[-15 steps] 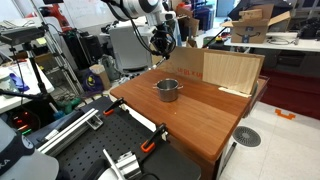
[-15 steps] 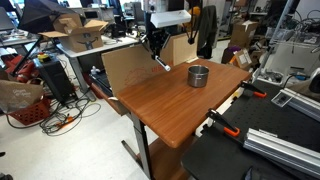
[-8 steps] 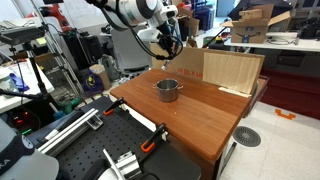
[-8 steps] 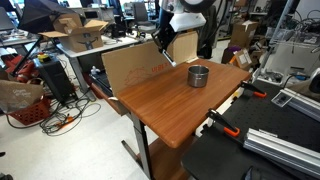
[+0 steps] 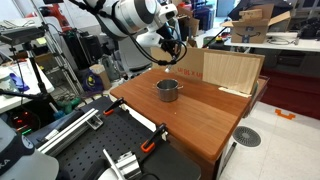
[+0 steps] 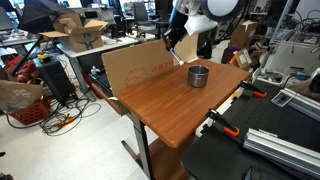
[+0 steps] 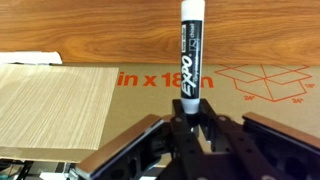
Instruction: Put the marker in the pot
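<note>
The marker still hangs beside the pot's rim, so it goes down and across toward the pot next, over the pot's opening (image 6: 198, 68), and my gripper releases it there.
In the wrist view my gripper (image 7: 190, 118) is shut on the marker (image 7: 191, 55), a white and black pen that sticks straight out from between the fingers toward the cardboard. In both exterior views the gripper (image 5: 172, 47) (image 6: 173, 40) hangs in the air above the table's far side, a little higher than and beside the pot. The marker shows as a thin stick below the fingers (image 6: 177, 56). The pot (image 5: 168, 90) (image 6: 199, 76) is a small silvery steel pot standing upright on the wooden table; it looks empty.
A flattened tan cardboard box (image 5: 232, 70) (image 6: 135, 66) (image 7: 250, 80) stands along the table's far edge behind the pot. The wooden table (image 5: 200, 115) (image 6: 170, 110) has a black board with clamps in front of it. Cluttered benches and equipment surround it.
The arm has swung sideways along the back of the table, carrying the marker closer to the pot. The pot has not moved.
</note>
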You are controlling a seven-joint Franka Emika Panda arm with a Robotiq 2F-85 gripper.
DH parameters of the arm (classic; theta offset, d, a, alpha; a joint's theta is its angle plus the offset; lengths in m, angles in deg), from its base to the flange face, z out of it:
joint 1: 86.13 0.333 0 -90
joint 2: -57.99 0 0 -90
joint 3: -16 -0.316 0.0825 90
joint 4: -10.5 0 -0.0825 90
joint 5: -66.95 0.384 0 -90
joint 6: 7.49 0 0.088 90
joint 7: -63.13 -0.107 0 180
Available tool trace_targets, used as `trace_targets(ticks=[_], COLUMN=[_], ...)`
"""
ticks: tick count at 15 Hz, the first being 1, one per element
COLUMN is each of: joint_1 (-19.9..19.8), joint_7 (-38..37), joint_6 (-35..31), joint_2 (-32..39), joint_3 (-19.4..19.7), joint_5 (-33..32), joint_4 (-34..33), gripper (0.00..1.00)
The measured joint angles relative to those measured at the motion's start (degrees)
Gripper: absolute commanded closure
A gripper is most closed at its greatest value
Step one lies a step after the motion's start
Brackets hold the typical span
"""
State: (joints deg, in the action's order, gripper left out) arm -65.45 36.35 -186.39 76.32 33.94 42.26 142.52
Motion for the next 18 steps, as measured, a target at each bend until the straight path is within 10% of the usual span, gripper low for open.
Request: trace_targets(ticks=[18], joint_1=[2.76], joint_7=[0.4], joint_6=[-0.5], joint_2=[-1.4], joint_3=[6.09], joint_5=[-6.44], joint_4=[7.45], gripper=[0.95])
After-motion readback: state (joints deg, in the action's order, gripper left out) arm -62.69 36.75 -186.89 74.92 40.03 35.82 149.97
